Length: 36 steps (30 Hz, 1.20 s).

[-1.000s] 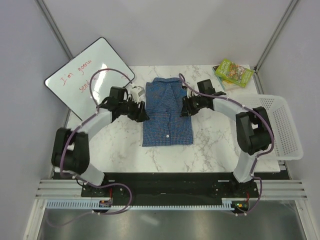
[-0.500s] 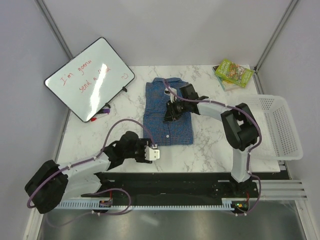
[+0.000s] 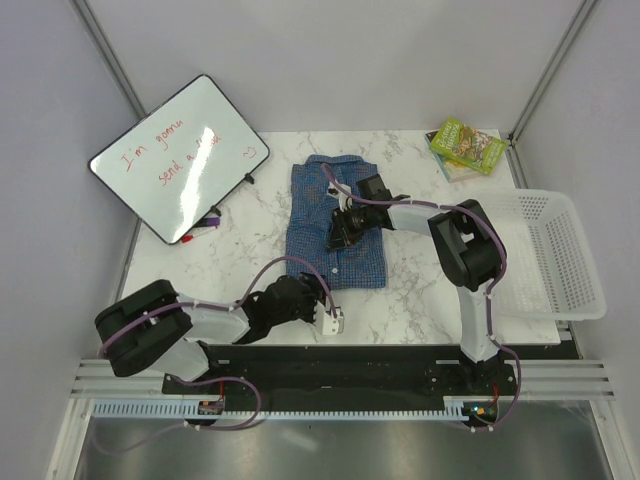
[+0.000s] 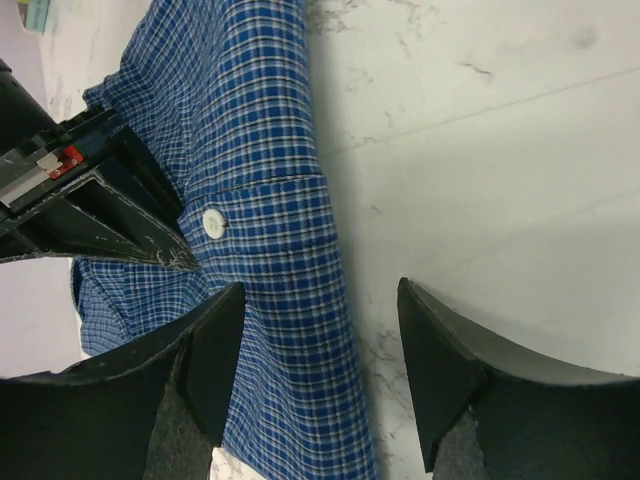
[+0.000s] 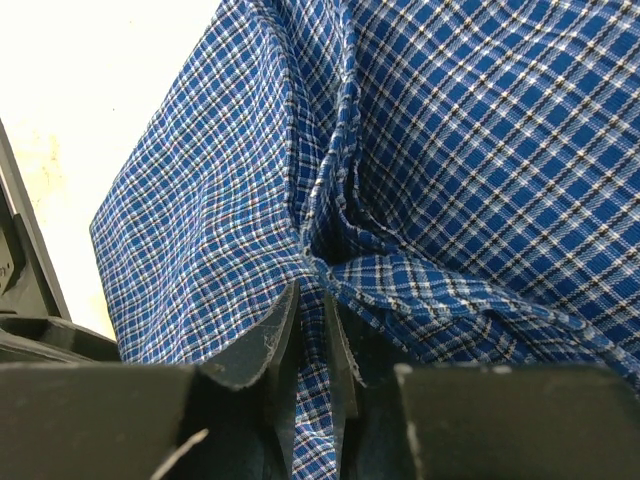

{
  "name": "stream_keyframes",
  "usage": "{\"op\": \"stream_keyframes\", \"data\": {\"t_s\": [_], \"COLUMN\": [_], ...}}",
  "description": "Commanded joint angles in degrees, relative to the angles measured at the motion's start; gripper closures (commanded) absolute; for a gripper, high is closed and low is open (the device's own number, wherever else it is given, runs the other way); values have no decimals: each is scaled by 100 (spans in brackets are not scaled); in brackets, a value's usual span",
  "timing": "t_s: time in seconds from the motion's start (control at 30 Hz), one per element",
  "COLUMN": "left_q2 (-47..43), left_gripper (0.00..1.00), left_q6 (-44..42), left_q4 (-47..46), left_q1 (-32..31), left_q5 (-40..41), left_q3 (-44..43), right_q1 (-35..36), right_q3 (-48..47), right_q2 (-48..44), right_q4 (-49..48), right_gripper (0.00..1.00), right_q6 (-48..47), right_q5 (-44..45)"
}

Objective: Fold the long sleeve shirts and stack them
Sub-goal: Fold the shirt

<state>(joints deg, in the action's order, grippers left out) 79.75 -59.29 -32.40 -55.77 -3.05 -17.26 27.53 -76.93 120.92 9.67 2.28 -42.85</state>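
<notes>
The shirt's near hem is already between the open fingers, so next my left gripper should move slightly outward onto the hem [image 3: 328, 284] [image 4: 303, 288] beside the white button and close.
One blue checked long sleeve shirt [image 3: 335, 215] lies folded into a rectangle in the middle of the marble table, collar at the far end. My right gripper [image 3: 339, 233] rests on the shirt's middle and is opening over a ridge of its cloth [image 5: 330, 250]; the right wrist view shows the jaws [image 5: 312, 292] slightly apart at that fold. My left gripper [image 3: 326, 308] is low near the table's front edge, just short of the shirt's near hem. It is open [image 4: 320, 300] and empty, with the shirt's edge [image 4: 260, 170] lying ahead between its fingers.
A whiteboard [image 3: 180, 155] with red writing lies at the back left, with a marker [image 3: 203, 224] at its near edge. A green box [image 3: 467, 146] sits at the back right. A white mesh basket [image 3: 565, 255] hangs off the table's right edge.
My left arm swung away from the shirt's left side, down to the near edge in front of the hem. My right gripper moved from the shirt's right side onto its middle and began to open.
</notes>
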Motion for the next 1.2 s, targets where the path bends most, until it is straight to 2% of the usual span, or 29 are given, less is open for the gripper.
{"op": "stream_keyframes", "data": {"t_s": [0.0, 0.07, 0.17, 0.27, 0.3, 0.37, 0.4, 0.47, 0.5, 0.57, 0.63, 0.73, 0.97, 1.03, 1.17], "left_q2": [489, 691, 1041, 1061, 939, 239, -70, -772, -950, -1345, -1461, -1409, -1234, -1015, -847], "left_gripper": [31, 32, 42, 72, 88, 98, 98, 98, 98, 98, 98, 98, 98, 98, 98], "left_q6": [-372, -434, -400, -382, -321, 20, 162, 634, 768, 1249, 1942, 2665, 3379, 3485, 3529], "left_q4": [-669, -785, -838, -655, -453, 678, 1666, 2698, 3539, 4265, 5281, 6295, 7799, 8029, 8171], "left_q1": [-31, -39, -31, -57, -92, -145, -162, -346, -451, -864, -1005, -1032, -1111, -1129, -1129], "left_q5": [489, 507, 560, 682, 657, 351, 149, -291, -380, -371, -564, -941, -1936, -2050, -2121], "left_q3": [-225, -234, -392, -559, -594, -726, -796, -1086, -1165, -1367, -1743, -2288, -3599, -4012, -4286], "right_q1": [7, 7, 16, 7, 24, 77, 156, 156, 130, 112, 51, -81, -713, -775, -775], "right_q3": [90, 143, 204, 379, 450, 792, 950, 969, 882, 724, 355, -137, -1210, -1369, -1396], "right_q2": [195, 212, 221, 143, 72, -303, -567, -797, -1025, -1219, -1326, -1212, -509, -307, -8], "right_q4": [-18, -18, -70, -202, -237, -491, -510, -475, -327, -151, 270, 869, 1608, 1643, 1669], "right_gripper": [76, 77, 77, 77, 77, 77, 76, 75, 73, 69, 66, 63, 63, 63, 63], "right_q6": [-176, -184, -115, -26, -26, -61, -79, 34, 18, -70, -367, -859, -1554, -1669, -1731], "right_q5": [207, 181, 163, 102, 49, 66, 66, -56, -100, -110, -83, 74, 531, 725, 612]}}
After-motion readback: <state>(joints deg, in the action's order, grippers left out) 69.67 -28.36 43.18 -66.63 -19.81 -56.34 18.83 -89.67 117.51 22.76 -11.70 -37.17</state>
